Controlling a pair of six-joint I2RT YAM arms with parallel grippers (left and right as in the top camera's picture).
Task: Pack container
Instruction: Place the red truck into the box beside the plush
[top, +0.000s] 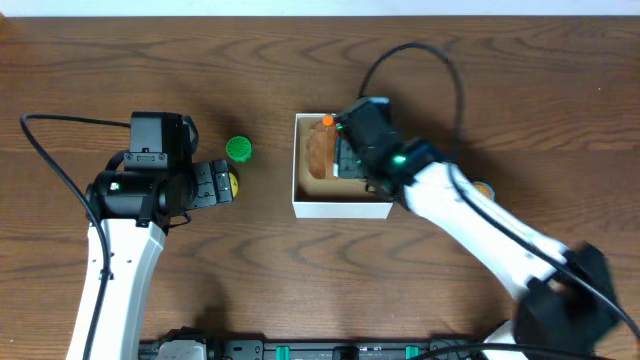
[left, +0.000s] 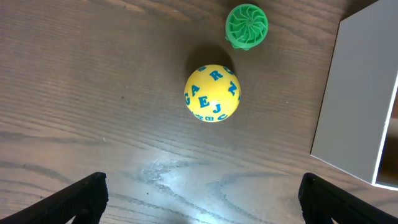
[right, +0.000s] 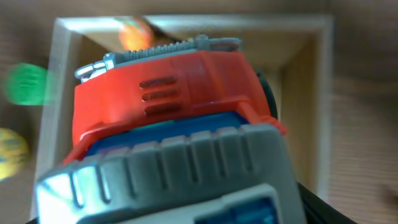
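Observation:
I need to lower my right gripper next toward the box's bare bottom beside the brown toy and release the toy truck, since that brown toy already takes one side of the box (right: 62, 81).
The container (top: 340, 208) is a small white box with a tan bottom at the table's middle. My right gripper (top: 350, 150) hangs over it, shut on a red, blue and grey toy truck (right: 180, 106) that fills the right wrist view above the box (right: 62, 81). A small orange toy (top: 327, 121) lies in the box's far corner. A yellow ball with blue letters (left: 212, 93) and a green round toy (left: 247, 25) lie left of the box (left: 357, 93). My left gripper (left: 202, 205) is open and empty, just short of the ball (top: 230, 183).
A small orange-yellow object (top: 483, 187) peeks out from behind the right arm, right of the box. The green toy (top: 238, 149) lies between the left gripper (top: 212, 184) and the box. Cables run along my two arms.

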